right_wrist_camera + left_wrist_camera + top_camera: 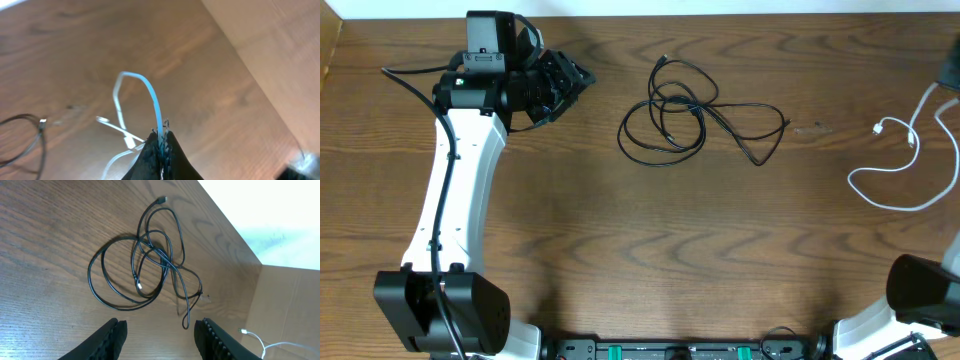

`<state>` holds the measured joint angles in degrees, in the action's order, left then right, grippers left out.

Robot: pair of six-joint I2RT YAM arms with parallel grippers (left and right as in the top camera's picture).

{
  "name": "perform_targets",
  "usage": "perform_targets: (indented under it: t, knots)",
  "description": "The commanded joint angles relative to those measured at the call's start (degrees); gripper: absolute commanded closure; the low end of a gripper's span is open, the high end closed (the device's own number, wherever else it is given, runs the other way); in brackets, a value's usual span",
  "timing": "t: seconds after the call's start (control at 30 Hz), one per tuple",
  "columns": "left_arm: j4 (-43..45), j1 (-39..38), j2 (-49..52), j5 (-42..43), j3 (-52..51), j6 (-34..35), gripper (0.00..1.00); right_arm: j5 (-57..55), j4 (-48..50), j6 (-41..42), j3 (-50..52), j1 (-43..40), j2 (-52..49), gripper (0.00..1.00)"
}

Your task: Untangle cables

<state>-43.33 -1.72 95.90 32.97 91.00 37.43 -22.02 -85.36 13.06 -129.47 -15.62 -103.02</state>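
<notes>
My right gripper carries the white cable [910, 160] to the right in the overhead view next, toward the cardboard wall, and then opens.
A tangle of thin black cables [695, 118] lies in loops at the table's upper middle; it also shows in the left wrist view [147, 265]. A white cable [910, 160] hangs at the far right, with its plug [881, 128] in the air. My left gripper [570, 78] is open and empty, well to the left of the black tangle; its fingers [160, 337] hang short of the loops. My right gripper [161, 142] is shut on the white cable [150, 95], which arches up out of the jaws; in the overhead view it sits at the right edge [948, 75].
A cardboard wall [285, 300] stands at the table's right side and another at the far left [328, 45]. The wood between the two cable groups is bare. The arm bases [440, 310] stand at the front edge.
</notes>
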Motion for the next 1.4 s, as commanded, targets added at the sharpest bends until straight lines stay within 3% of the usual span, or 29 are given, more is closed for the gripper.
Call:
perform_targets:
  t: [0.0,0.43,0.63,1.03,1.07,1.1,1.17,1.23,1.37]
  knots:
    - [-0.13,0.02,-0.20,-0.50,-0.42,-1.05,0.50,-1.18,-1.03,2.80,0.22,-3.65,0.70,0.99]
    - [-0.11,0.00,-0.20,-0.70,-0.42,-1.03,0.50,1.27,2.49,3.67,2.19,-10.19,0.70,0.99]
    - [-0.11,0.00,-0.20,-0.70,-0.42,-1.03,0.51,10.01,6.60,2.51,5.84,-11.43,0.70,0.99]
    - [-0.09,0.02,-0.20,-0.70,-0.42,-1.01,0.50,2.64,13.31,6.67,7.37,-14.47,-2.05,0.99]
    - [-0.09,0.00,-0.20,-0.70,-0.42,-1.03,0.50,2.91,13.84,6.64,7.37,-15.23,-3.21,0.79]
    - [-0.09,0.00,-0.20,-0.70,-0.42,-1.03,0.51,3.34,13.81,6.60,7.37,-15.61,-4.11,0.47]
    - [-0.07,0.02,-0.20,-0.70,-0.42,-1.03,0.50,4.59,13.68,5.53,7.37,-15.80,-4.50,0.23]
    - [-0.07,0.02,-0.20,-0.72,-0.42,-1.05,0.51,7.41,13.66,3.74,7.28,-15.80,-4.33,0.12]
    - [-0.07,0.02,-0.20,-0.70,-0.42,-3.82,0.50,22.67,13.55,-5.95,7.21,-15.45,-3.26,0.12]
